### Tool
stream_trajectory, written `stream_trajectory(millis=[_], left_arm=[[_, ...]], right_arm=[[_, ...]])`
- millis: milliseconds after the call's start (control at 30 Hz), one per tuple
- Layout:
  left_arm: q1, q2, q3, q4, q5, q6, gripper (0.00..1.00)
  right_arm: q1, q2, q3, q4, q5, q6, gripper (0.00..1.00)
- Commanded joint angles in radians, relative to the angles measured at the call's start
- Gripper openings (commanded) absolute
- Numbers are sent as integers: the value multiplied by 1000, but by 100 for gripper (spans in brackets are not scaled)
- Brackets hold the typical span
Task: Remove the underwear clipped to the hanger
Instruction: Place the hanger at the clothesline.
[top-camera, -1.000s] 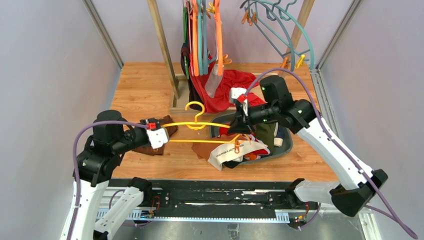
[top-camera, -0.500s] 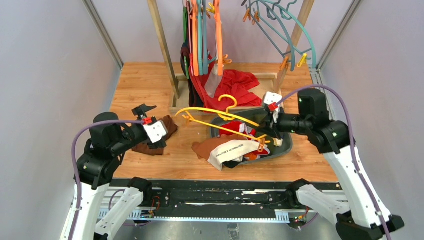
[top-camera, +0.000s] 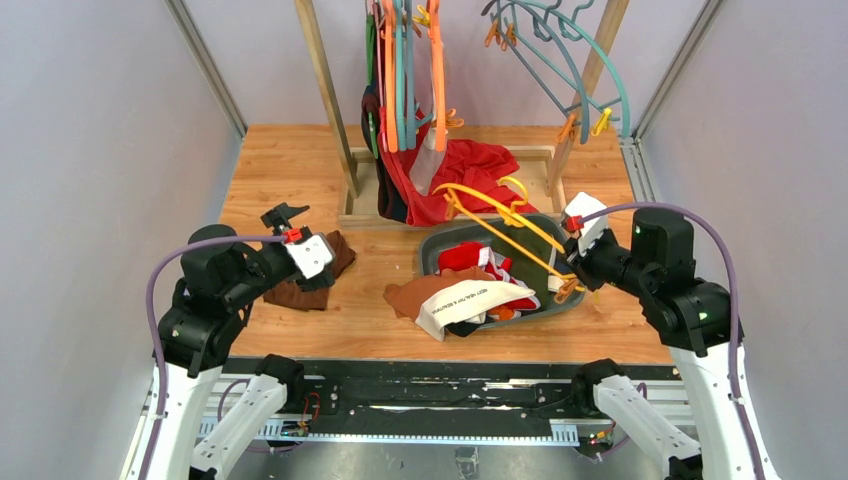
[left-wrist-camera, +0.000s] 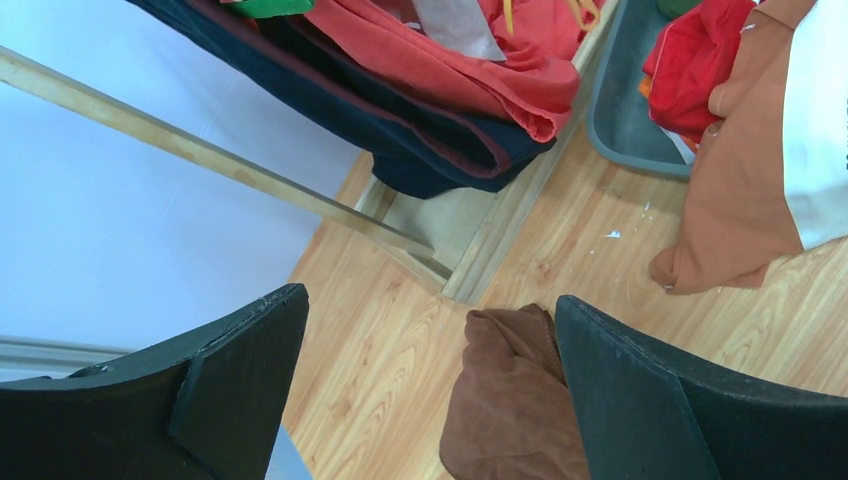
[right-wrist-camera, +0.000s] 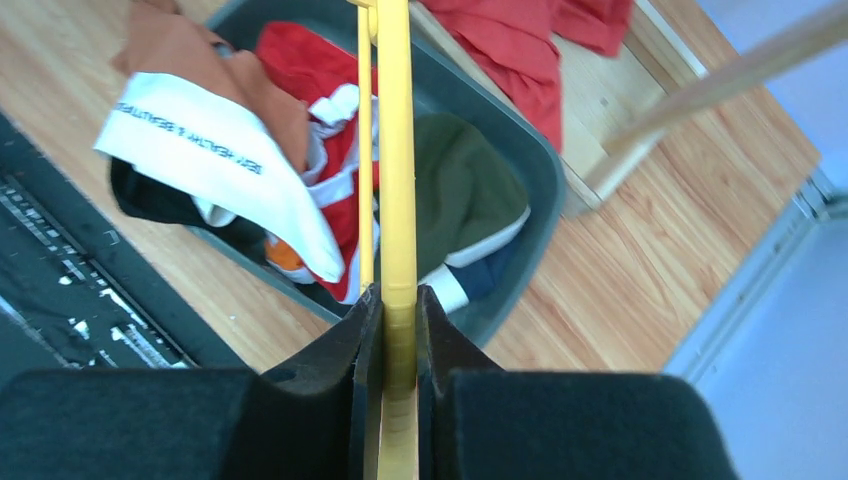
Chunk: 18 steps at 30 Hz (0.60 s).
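Note:
The yellow hanger (top-camera: 497, 222) is bare of cloth, so I will raise my right gripper, move it outward to the teal hangers and release the hanger beside them.
My right gripper (top-camera: 574, 268) (right-wrist-camera: 398, 296) is shut on one end of the yellow hanger (top-camera: 497, 222) (right-wrist-camera: 396, 150), which slants up and left over the grey bin (top-camera: 553, 303) (right-wrist-camera: 541, 160). No cloth shows on the hanger. The underwear lies in the bin: red briefs with white trim (top-camera: 474, 258) (right-wrist-camera: 318, 92) and brown briefs with a white waistband (top-camera: 452, 301) (right-wrist-camera: 205, 132) draped over its front rim. My left gripper (top-camera: 300, 245) (left-wrist-camera: 430, 335) is open and holds nothing, well above the table at the left.
A dark brown cloth (top-camera: 303, 288) (left-wrist-camera: 508, 412) lies on the table under my left gripper. A large red cloth (top-camera: 465, 170) (left-wrist-camera: 450, 50) spills over the wooden rack base (top-camera: 362, 205). Orange and teal hangers (top-camera: 400, 75) hang at the back.
My left gripper let go of the hanger, opened wide and drew back left. My right gripper swung the hanger to the right, over the bin.

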Motion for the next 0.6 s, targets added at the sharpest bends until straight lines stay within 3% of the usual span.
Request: stream_trajectory(millis=[0,567], left_arm=[[-1,-7,-10,38,-2,-9,98],[-2,-6,-22,31,-15,-9,98]], right_arm=[[-44,-8,11,42,142,51,1],[-45,215,349,155,195,157,0]])
